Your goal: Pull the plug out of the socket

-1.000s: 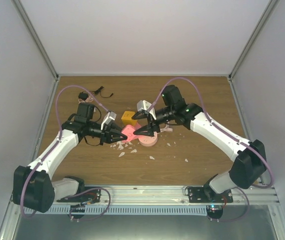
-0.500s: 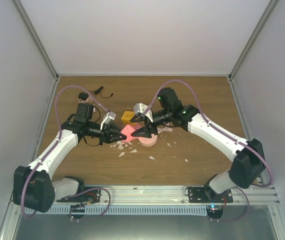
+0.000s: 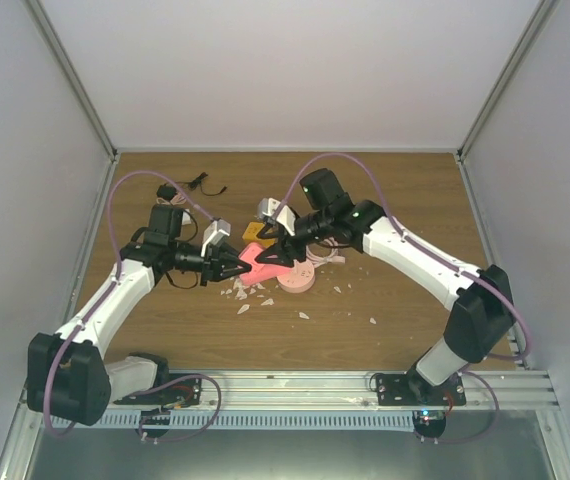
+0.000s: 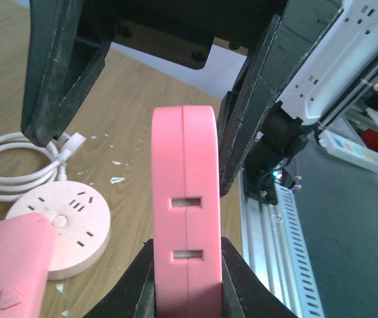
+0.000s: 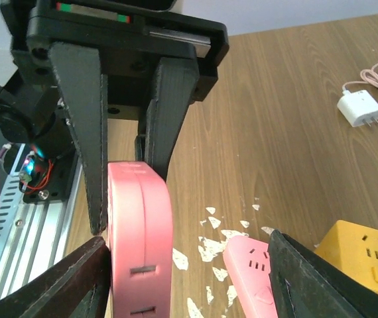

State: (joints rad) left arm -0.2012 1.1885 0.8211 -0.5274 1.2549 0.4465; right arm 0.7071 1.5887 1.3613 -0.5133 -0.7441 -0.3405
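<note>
The pink socket should go down next to the chip-free tabletop by the adapter below my left gripper, to the gripper's left in the top view, and my left gripper will release it there.
The socket (image 3: 258,264), a small pink block with rounded edges, is held up on edge above the table. My left gripper (image 3: 240,268) is shut on its lower part (image 4: 184,218), one finger on each flat face (image 4: 186,255). My right gripper (image 3: 270,258) meets it from the other side and is open. In the right wrist view its left finger stands close against one face of the socket (image 5: 139,225), while its right finger is far off past a larger pink block (image 5: 252,271), the gap (image 5: 186,242) wide. The plug is not visible on the socket.
A round pink socket (image 3: 298,280) with a white cord lies just right of the grippers. A yellow cube (image 5: 368,255) sits behind them. White chips (image 3: 245,300) litter the wood. A white adapter (image 5: 360,107) and black cable (image 3: 200,183) lie at the back left.
My right arm has swung left and brought its gripper onto the socket, its jaws a little narrower. The left gripper has kept its hold, hardly moving.
</note>
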